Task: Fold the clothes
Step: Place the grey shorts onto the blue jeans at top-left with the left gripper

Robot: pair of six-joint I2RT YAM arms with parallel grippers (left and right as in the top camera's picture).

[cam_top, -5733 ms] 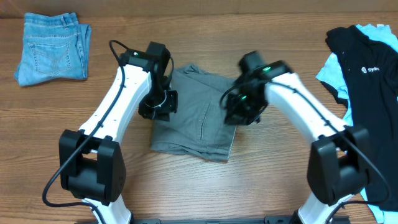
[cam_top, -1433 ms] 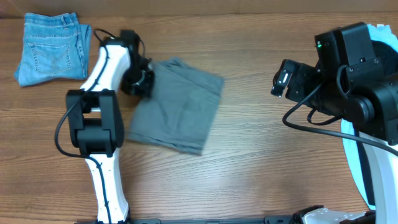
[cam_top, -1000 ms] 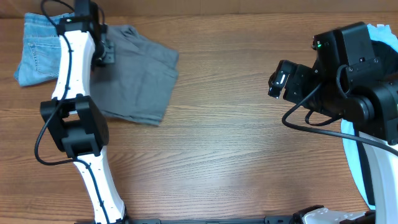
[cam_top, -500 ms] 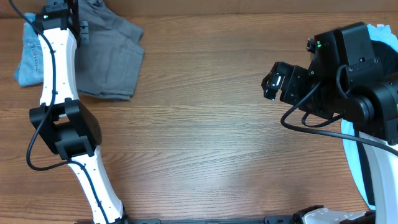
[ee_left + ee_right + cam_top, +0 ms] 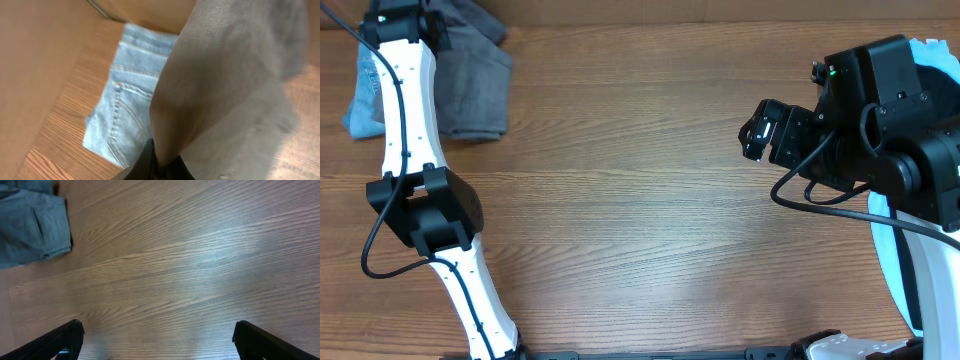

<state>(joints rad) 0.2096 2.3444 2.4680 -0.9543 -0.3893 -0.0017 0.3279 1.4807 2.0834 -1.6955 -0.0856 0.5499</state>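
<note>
The left gripper sweeps over the exposed jeans (image 5: 364, 90) next and releases the grey garment (image 5: 477, 85) there, since that denim lies to the gripper's left in the overhead view.
A folded grey garment (image 5: 477, 85) lies at the table's far left, its left side over the folded blue jeans (image 5: 358, 105). My left gripper (image 5: 161, 167) is shut on an edge of the grey garment (image 5: 235, 75), which hangs in front of the wrist camera with the jeans (image 5: 125, 110) below it. In the overhead view the left arm reaches to the top-left corner. My right gripper (image 5: 757, 130) hovers high over the right side of the table. Its jaws (image 5: 157, 340) are open with only bare wood between them, and the grey garment (image 5: 30, 225) shows far off.
A light blue cloth (image 5: 932, 44) peeks out at the far right, mostly hidden behind the right arm. The wooden table (image 5: 640, 220) stretches between the two arms. The table's back edge runs close behind the jeans.
The left arm has pulled the grey garment further left and back, so it now overlaps the jeans. The right arm has risen and opened its gripper.
</note>
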